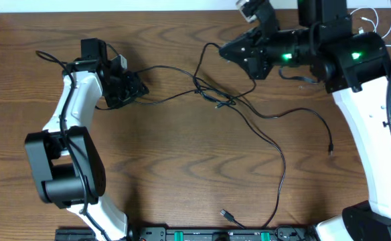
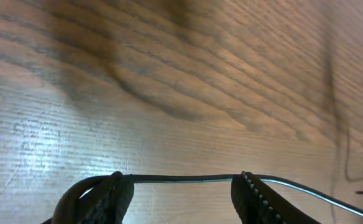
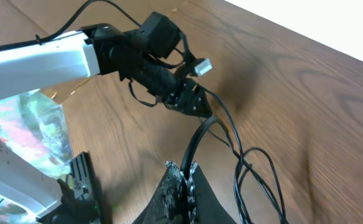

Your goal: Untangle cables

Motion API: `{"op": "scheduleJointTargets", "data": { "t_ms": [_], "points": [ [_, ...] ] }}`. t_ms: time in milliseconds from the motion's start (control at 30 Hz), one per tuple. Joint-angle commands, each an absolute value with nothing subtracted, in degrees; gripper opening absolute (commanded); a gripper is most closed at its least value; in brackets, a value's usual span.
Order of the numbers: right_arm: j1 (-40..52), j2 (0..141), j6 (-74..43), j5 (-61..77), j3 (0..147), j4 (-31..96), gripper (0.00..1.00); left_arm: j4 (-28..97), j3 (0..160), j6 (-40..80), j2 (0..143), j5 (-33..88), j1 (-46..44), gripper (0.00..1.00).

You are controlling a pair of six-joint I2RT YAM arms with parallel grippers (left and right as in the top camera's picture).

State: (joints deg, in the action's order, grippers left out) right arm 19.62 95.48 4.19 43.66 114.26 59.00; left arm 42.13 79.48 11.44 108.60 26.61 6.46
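The robot's right gripper will next move toward the white wires, to its right in the overhead view, to pull its cable from the knot, and the cable will then slip out of its shut fingers.
Thin black cables [image 1: 215, 99] cross in a loose knot at the table's middle. One strand runs left to my left gripper [image 1: 136, 87], another up to my right gripper [image 1: 223, 50]. Two plug ends lie free, one [image 1: 331, 148] at the right and one [image 1: 226, 214] at the front. In the left wrist view the left gripper [image 2: 180, 180] is open, and a black cable [image 2: 293, 185] lies across both fingertips [image 2: 116, 186]. In the right wrist view the right gripper [image 3: 188, 169] is shut on a black cable [image 3: 197, 140], with loops [image 3: 256, 174] beside it. Thin white cord shows on the table at the back right corner.
The left arm's white link [image 1: 65, 114] stretches along the table's left side and the right arm's base column [image 1: 376, 147] stands at the right. A black equipment bar [image 1: 215, 234] lines the front edge.
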Motion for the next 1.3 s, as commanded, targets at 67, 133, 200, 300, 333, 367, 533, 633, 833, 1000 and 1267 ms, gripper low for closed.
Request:
{"op": "scheduleJointTargets", "data": {
  "t_ms": [67,133,200,300,333,367,533,633,833,1000,1267],
  "points": [
    [17.5,93.1,4.8,44.5,114.7,59.4,0.01,41.0,80.1,8.8,112.1,22.3,6.4,0.56],
    [16.1,92.3,4.8,44.5,114.7,59.3,0.01,40.8,80.1,8.8,113.1,18.7,6.4,0.56],
    [13.3,90.9,4.8,44.5,114.7,59.3,0.01,40.8,80.1,8.8,114.3,15.3,6.4,0.56],
    [7.8,88.7,4.8,44.5,114.7,58.9,0.01,40.7,80.1,8.9,115.5,13.0,6.4,0.56],
    [5.8,88.1,4.8,44.5,114.7,58.8,0.01,40.7,80.1,8.9,115.8,12.6,6.4,0.56],
    [2.7,87.2,4.8,44.5,114.7,58.6,0.01,40.6,80.1,9.1,116.2,12.3,6.4,0.56],
    [-10.4,85.1,2.4,44.5,114.7,56.7,0.01,39.8,80.1,9.5,116.9,11.5,6.4,0.56],
    [-18.1,85.3,0.6,45.0,114.7,55.6,0.01,39.8,80.1,11.4,116.9,7.6,6.4,0.56],
    [-25.1,86.4,0.9,41.2,114.7,56.0,0.01,39.7,80.1,11.4,116.9,4.1,6.5,0.56],
    [-27.8,87.4,1.0,41.8,114.6,58.8,0.01,39.7,80.1,11.4,116.9,2.3,6.5,0.56],
    [-22.4,89.1,8.3,42.5,114.6,66.7,0.02,39.3,80.4,10.1,112.8,9.6,6.0,0.26]
  ]
}}
